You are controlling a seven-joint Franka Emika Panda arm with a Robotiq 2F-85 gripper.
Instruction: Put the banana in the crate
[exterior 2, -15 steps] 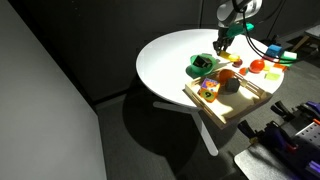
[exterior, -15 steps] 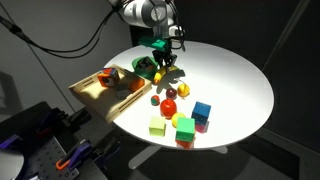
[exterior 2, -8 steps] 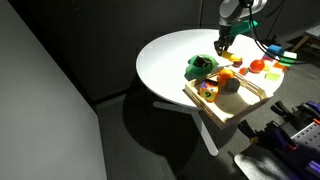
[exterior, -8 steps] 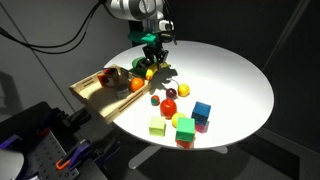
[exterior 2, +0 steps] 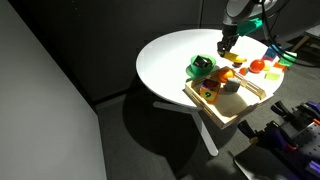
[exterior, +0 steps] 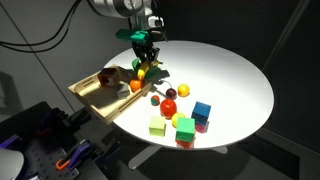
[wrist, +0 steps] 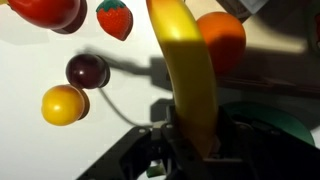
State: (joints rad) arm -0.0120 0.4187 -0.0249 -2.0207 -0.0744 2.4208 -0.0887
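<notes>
The crate's open bottom lies at the top right in the wrist view. My gripper needs to go that way next, then down to release over it.
My gripper [exterior: 143, 62] is shut on the banana [wrist: 190, 70], a yellow curved toy that hangs from the jaws and fills the middle of the wrist view. In an exterior view the banana [exterior: 141, 72] hangs just above the table, at the crate's far end. The crate [exterior: 85, 95] is a shallow light-wood tray at the table's edge; it also shows in the other exterior view [exterior 2: 225, 115]. There my gripper [exterior 2: 226, 46] is over the green bowl side of the crate. The wrist view shows the jaws [wrist: 190, 145] closed around the banana's end.
A green bowl [exterior: 138, 64] and an orange ball [exterior: 136, 85] lie under the gripper; both show in the wrist view, bowl [wrist: 275, 130] and ball [wrist: 222, 35]. A red apple [exterior: 168, 105], blue cube [exterior: 202, 110], yellow-green cube [exterior: 184, 127] and green block [exterior: 157, 126] lie on the table.
My gripper has carried the banana across the table toward the crate, away from the blocks. It is still shut on the banana.
</notes>
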